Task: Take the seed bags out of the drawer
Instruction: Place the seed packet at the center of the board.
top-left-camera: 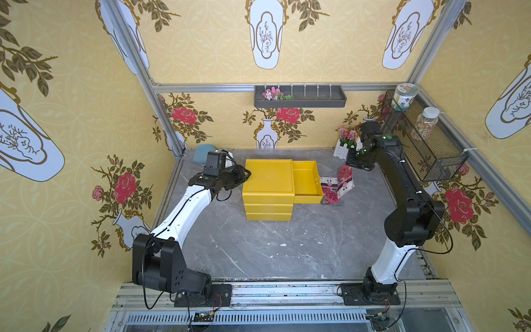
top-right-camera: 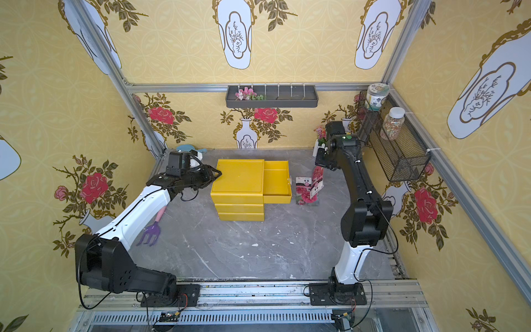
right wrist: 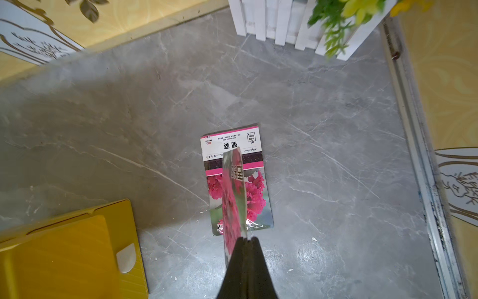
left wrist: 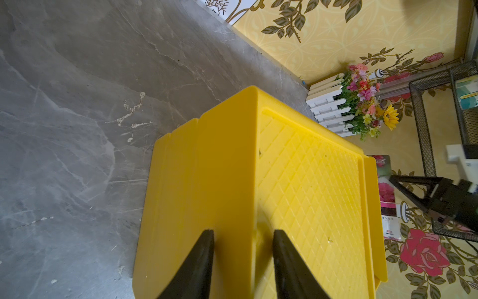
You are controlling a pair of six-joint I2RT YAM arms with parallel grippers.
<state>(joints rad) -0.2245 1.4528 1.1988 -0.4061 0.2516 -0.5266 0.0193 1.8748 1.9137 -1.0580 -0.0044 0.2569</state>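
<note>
I need to lower the hanging bag in my right gripper toward the table next. I will release it once it rests on the lying seed bag (top-left-camera: 330, 192) (right wrist: 255, 185) below.
A yellow cabinet (top-left-camera: 268, 179) stands mid-table, its top drawer (top-left-camera: 306, 184) pulled out to the right and showing nothing inside in both top views. My left gripper (top-left-camera: 247, 174) (left wrist: 243, 231) is clamped over the cabinet's upper left edge, one finger on the side wall and one on the top. One seed bag (top-left-camera: 330, 189) (right wrist: 256, 199) with pink flowers lies flat on the table right of the drawer. My right gripper (right wrist: 247, 239) is shut on the edge of a second pink-flowered seed bag (top-left-camera: 345, 179) (right wrist: 232, 196), which hangs just above the lying one.
Artificial flowers in a white picket fence (top-left-camera: 346, 140) stand at the back right. A wire basket (top-left-camera: 425, 143) with jars hangs on the right wall, a grey shelf (top-left-camera: 300, 96) on the back wall. A purple rake (top-right-camera: 149, 230) lies under the left arm.
</note>
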